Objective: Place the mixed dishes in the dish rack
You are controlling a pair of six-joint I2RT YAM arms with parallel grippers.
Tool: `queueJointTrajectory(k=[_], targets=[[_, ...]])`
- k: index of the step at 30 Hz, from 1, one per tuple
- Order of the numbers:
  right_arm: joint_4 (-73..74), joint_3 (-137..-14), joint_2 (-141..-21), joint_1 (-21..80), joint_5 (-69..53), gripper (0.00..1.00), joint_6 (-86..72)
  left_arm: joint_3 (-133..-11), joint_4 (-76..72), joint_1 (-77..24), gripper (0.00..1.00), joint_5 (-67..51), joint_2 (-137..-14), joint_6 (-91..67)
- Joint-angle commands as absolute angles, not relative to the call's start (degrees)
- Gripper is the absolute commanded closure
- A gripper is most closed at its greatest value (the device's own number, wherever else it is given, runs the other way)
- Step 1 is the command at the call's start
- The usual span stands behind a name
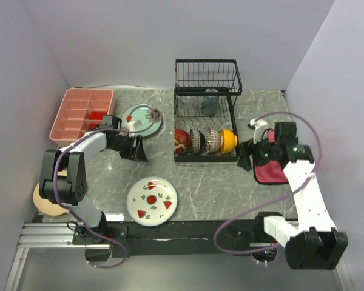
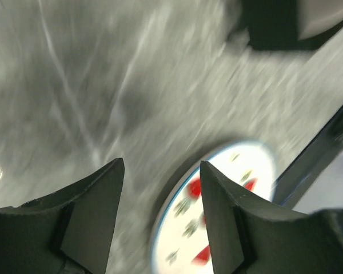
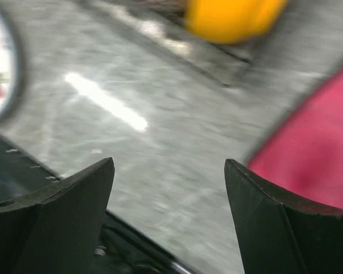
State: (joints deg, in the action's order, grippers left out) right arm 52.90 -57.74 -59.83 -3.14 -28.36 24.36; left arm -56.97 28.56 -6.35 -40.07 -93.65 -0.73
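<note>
I need to move my left gripper down and back next, onto the far rim of the watermelon-print plate point(image 1: 151, 200), which lies flat and nearer my base.
The black wire dish rack point(image 1: 207, 109) stands at the back centre. Its lower tray holds several bowls on edge, the orange bowl point(image 1: 229, 140) at the right end, also in the right wrist view point(image 3: 231, 20). A clear glass point(image 1: 208, 102) sits in the lower tray, behind the bowls. The watermelon-print plate point(image 1: 151, 200) lies flat at the front centre and shows in the left wrist view point(image 2: 217, 211). The mint floral plate point(image 1: 141, 119) lies at the back left. The tan plate point(image 1: 47, 200) is at the far left. My left gripper point(image 1: 135, 150) is open and empty above the table. My right gripper point(image 1: 249, 154) is open and empty beside the rack.
A pink compartment tray point(image 1: 82, 113) sits at the back left. A red cloth point(image 1: 272, 171) lies right of the rack, under my right arm, and shows in the right wrist view point(image 3: 314, 148). A black rail point(image 1: 170, 233) runs along the near edge.
</note>
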Motion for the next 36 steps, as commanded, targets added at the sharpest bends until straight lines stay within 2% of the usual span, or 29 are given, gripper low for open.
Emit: queueJointTrajectory(k=[1,3,10,15,18,23,31,34,35,36], targets=[[43.2,-50.8,-52.6,3.1,-40.4,0.15,12.2,-59.6,41.7,-5.0,0.39,-37.0,-93.2,20.3],[38.9,-48.3,-51.6,7.4,-40.8,0.14,10.6,-60.6,46.6,-5.0,0.40,-38.9,-94.3,24.3],[30.6,-44.0,-53.9,9.7,-44.3,0.14,4.6,-62.6,53.3,-5.0,0.42,-36.7,-100.0,35.0],[21.8,-40.4,-54.8,15.5,-45.4,0.14,0.1,-63.6,56.9,-5.0,0.44,-38.3,-103.6,43.1],[10.6,-36.6,-56.4,17.6,-44.9,0.14,-13.0,-64.7,58.5,-5.3,0.44,-40.2,-105.5,45.3],[-3.9,-32.0,-59.7,18.3,-38.9,0.09,-23.1,-63.4,60.0,-7.3,0.45,-39.5,-105.9,47.6],[-7.4,-31.6,-64.1,21.2,-35.8,0.09,-26.3,-57.6,55.3,-14.2,0.47,-36.0,-103.2,43.7],[-7.9,-31.6,-64.9,22.2,-34.7,0.09,-26.4,-57.0,51.9,-15.7,0.54,-33.8,-104.0,39.4],[-8.3,-31.6,-65.1,22.3,-34.5,0.09,-26.4,-57.1,51.2,-15.9,0.66,-33.8,-105.1,37.5],[-8.4,-31.6,-65.3,22.3,-34.1,0.09,-26.5,-57.8,50.8,-15.8,0.71,-33.9,-105.6,36.5]])
